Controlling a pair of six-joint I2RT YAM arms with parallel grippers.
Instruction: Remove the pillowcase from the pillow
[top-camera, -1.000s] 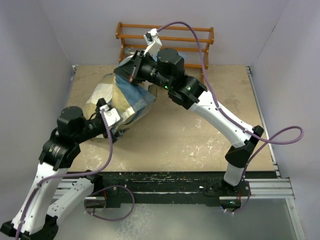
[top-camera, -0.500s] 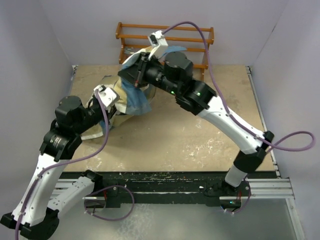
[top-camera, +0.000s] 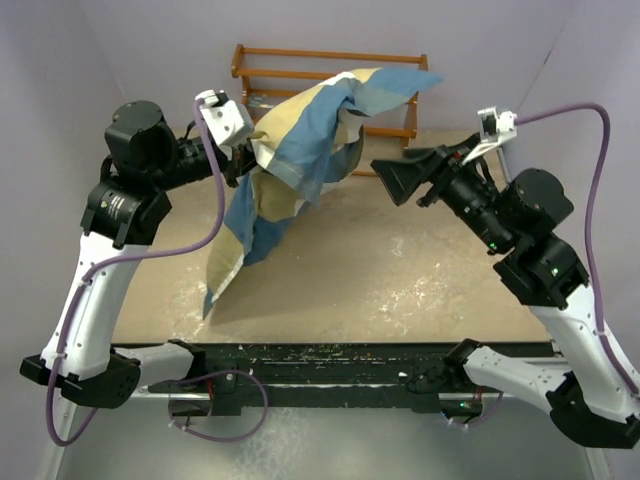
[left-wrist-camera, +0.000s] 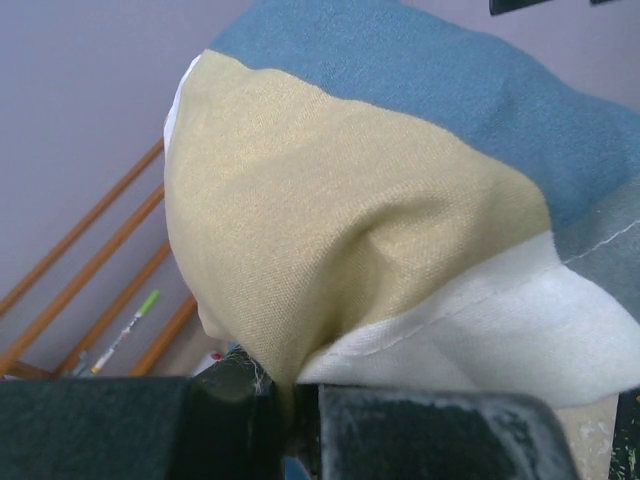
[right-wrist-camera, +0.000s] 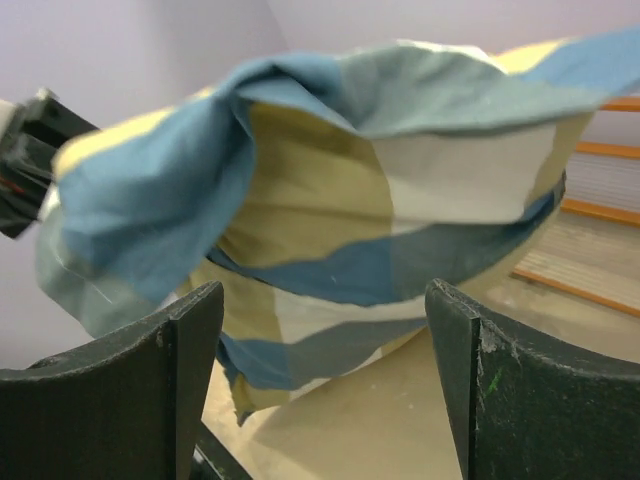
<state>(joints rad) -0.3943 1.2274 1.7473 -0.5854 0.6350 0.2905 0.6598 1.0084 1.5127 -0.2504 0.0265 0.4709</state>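
I need to lower my right gripper and move it outward under the pillowcase's blue flap, onto the tan fold (top-camera: 352, 126) (right-wrist-camera: 562, 150), because its flared end hangs loose.
The pillowcase (top-camera: 300, 150), in blue, tan and white blocks, billows in the air over the table's left half; one end flares toward the back right and the other hangs to the tabletop. My left gripper (top-camera: 243, 160) is raised high at the left and shut on a fold of the pillowcase (left-wrist-camera: 350, 230), with cloth pinched between the jaws (left-wrist-camera: 290, 400). My right gripper (top-camera: 388, 182) stands open to the right of the cloth, apart from it, and the pillowcase (right-wrist-camera: 380, 200) floats beyond its spread fingers (right-wrist-camera: 190, 380). The pillow does not show in any view.
A wooden rack (top-camera: 300, 55) stands against the back wall behind the cloth, its rails (left-wrist-camera: 90, 290) also showing in the left wrist view. Purple walls close in both sides. The tan tabletop (top-camera: 400, 270) ends at a black front rail.
My left gripper shut on the pillowcase and rose, swinging it up off the table. My right gripper let go, opened and drew back to the right.
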